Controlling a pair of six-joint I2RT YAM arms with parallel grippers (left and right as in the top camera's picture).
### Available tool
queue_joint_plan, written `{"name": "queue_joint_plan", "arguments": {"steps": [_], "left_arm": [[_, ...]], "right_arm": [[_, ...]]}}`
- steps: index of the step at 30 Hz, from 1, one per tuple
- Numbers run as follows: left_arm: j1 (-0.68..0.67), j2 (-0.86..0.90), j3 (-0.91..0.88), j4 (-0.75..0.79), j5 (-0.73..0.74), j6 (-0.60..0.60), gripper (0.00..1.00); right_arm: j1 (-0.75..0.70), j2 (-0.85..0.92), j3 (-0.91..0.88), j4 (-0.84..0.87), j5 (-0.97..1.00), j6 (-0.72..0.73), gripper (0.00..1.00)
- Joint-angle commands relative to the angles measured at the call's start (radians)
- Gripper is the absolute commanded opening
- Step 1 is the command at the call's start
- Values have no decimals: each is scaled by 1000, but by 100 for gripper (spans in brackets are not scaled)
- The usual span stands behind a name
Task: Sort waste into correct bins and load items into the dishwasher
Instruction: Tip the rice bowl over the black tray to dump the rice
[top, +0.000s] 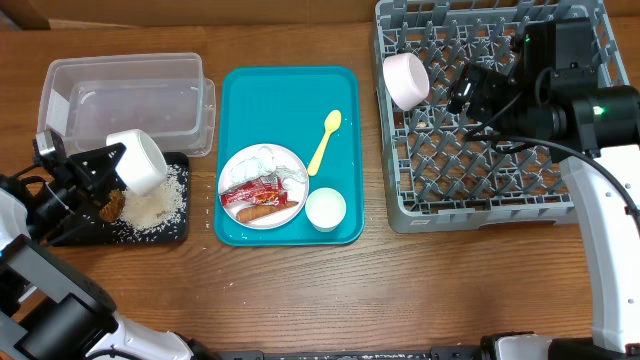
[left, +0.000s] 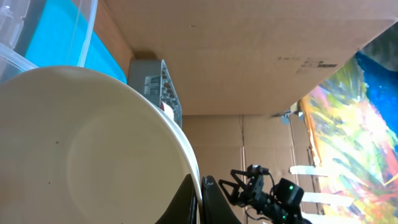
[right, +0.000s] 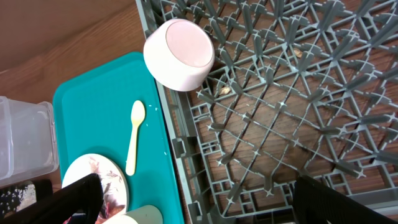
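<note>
My left gripper levels the bowl and swings onto the teal tray's bare far end (top: 275, 103) next, since that end lies outward and to the gripper's right in the overhead view.
My left gripper (top: 112, 160) is shut on the rim of a white bowl (top: 140, 160), tipped over a black tray (top: 175, 232) that holds spilled rice (top: 160, 203) and brown food. In the left wrist view the bowl (left: 87, 149) fills the lower left of the frame, its rim pinched between my fingers (left: 200, 202). My right gripper (right: 196, 199) is open and empty above the grey dish rack (top: 480, 205), where a pink bowl (top: 406, 79) lies on its side at the left edge, also in the right wrist view (right: 179, 53). A teal tray (top: 240, 100) holds a plate (top: 263, 186) with wrappers and food, a yellow spoon (top: 324, 141) and a white cup (top: 325, 208).
A clear plastic bin (top: 130, 100) stands behind the black tray at the back left. The dish rack (right: 280, 112) fills the right side of the table. Cardboard walls stand behind the table.
</note>
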Motion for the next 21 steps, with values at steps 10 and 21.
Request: {"name": "queue_joint_plan", "arguments": {"steps": [10,21], "left_arm": [[27,-30,-8,-47,-3,-16,4],[-48,-35,23,-28,-53,51,4]], "right_arm": [[-2,-6,12,-12,6,-6,100],[-2,-6,12,12,6,-6,100]]}}
